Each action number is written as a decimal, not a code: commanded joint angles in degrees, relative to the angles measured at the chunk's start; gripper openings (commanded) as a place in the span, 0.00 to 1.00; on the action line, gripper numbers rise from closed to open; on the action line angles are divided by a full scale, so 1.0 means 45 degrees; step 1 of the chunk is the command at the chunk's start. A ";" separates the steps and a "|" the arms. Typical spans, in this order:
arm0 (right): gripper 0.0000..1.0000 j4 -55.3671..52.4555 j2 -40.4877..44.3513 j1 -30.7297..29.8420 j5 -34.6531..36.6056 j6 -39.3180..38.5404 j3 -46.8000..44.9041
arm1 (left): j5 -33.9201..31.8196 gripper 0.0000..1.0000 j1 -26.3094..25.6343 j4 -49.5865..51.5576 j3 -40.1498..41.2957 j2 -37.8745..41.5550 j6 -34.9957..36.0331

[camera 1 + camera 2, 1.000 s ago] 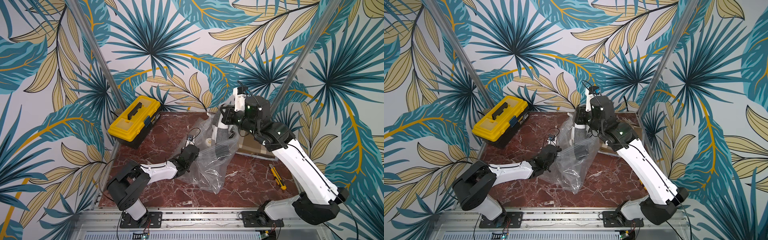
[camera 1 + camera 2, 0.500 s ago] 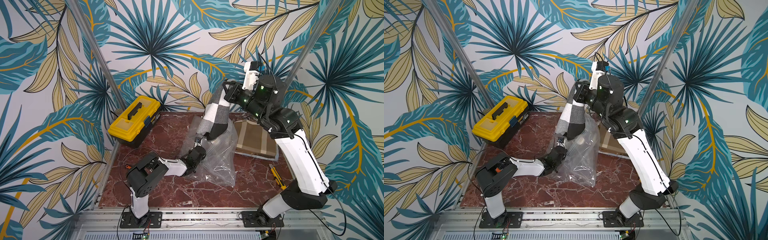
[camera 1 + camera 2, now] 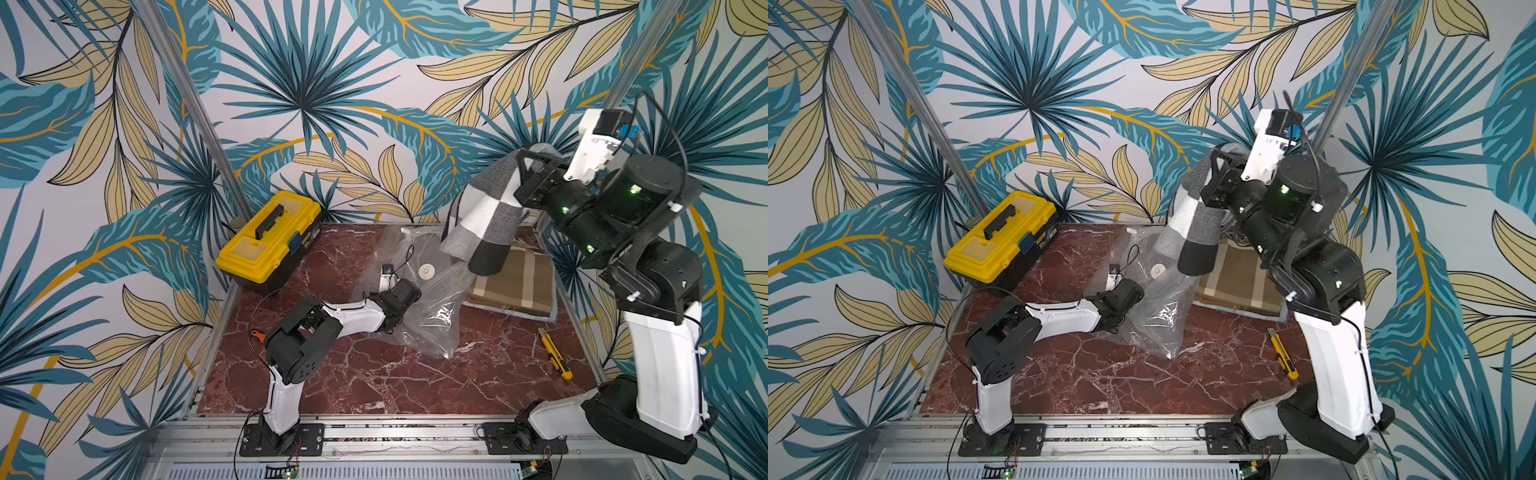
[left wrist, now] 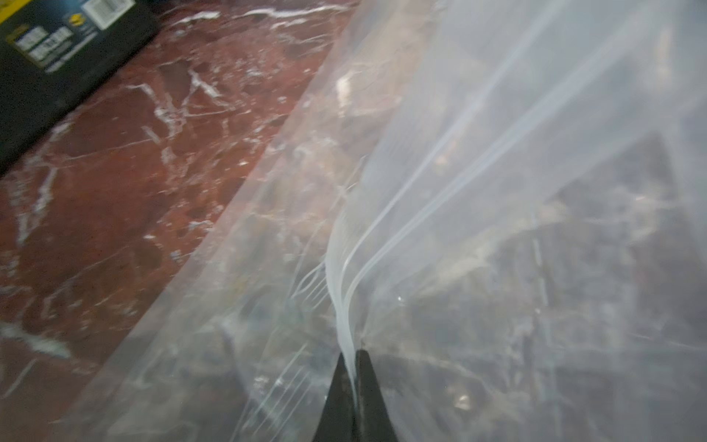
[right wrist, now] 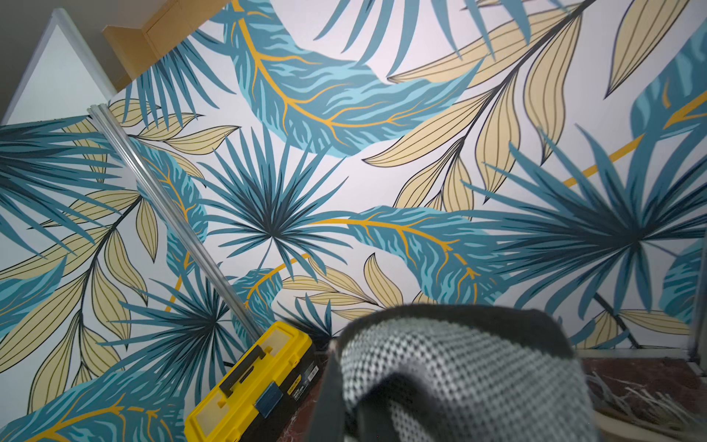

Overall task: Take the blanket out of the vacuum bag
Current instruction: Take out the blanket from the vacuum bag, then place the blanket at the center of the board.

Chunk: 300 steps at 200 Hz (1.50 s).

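The blanket already hangs outside the bag [image 3: 419, 303], so the robot's left gripper next needs to pull the fold of the clear plastic bag toward the marble [image 3: 334, 270] beside the yellow toolbox and let go of it there.
A knitted blanket [image 3: 486, 220] in grey, white and black checks hangs in the air over the table's back right, with my right gripper [image 3: 527, 165] shut on its upper end. Its lower black end dangles outside the clear vacuum bag [image 3: 419, 303], seen in both top views. In the right wrist view the blanket [image 5: 459, 375] drapes over the jaws and hides them. The bag [image 3: 1154, 309] lies limp and crumpled on the marble table [image 3: 374, 374]. My left gripper [image 4: 354, 358] is shut on a fold of the bag's plastic [image 4: 459, 191], low near the table.
A yellow toolbox [image 3: 270, 239] stands at the back left. A folded brown plaid cloth [image 3: 515, 282] lies at the back right, below the hanging blanket. A yellow utility knife [image 3: 555, 353] lies near the right edge. An orange-handled tool [image 3: 257, 334] lies behind my left arm.
The right arm has lifted the blanket up and to the right, out of the bag. The bag has collapsed onto the table. The left gripper has kept its hold on the plastic.
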<state>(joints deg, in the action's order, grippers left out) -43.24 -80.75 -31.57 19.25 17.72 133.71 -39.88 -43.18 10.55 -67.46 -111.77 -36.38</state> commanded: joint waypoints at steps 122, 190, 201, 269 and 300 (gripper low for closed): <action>0.00 -0.0226 0.3486 0.1054 0.2042 -0.1453 -0.6857 | -0.2301 0.00 0.4559 0.3166 0.1093 0.5150 0.3880; 0.00 0.0425 0.2899 0.2908 0.0891 -0.1727 -0.7348 | 0.2694 0.52 0.4636 0.3321 0.0836 0.7187 0.4103; 0.00 0.0844 0.2662 0.3224 0.0584 -0.1885 -0.7369 | 0.3252 0.53 0.4577 0.3125 0.1027 0.7752 0.4141; 0.00 0.2129 0.0733 0.5007 -0.0369 -0.2244 -0.5837 | 0.7362 0.56 0.4365 0.0932 0.3183 1.1615 0.5014; 0.00 0.3052 0.0314 0.5552 -0.0467 -0.2296 -0.6193 | 0.8633 0.56 0.4236 0.0611 0.3609 1.2644 0.5131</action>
<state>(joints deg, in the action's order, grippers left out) -38.83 -79.48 -8.05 18.28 8.47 104.81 -9.32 -23.46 17.08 -51.88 -57.41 -15.03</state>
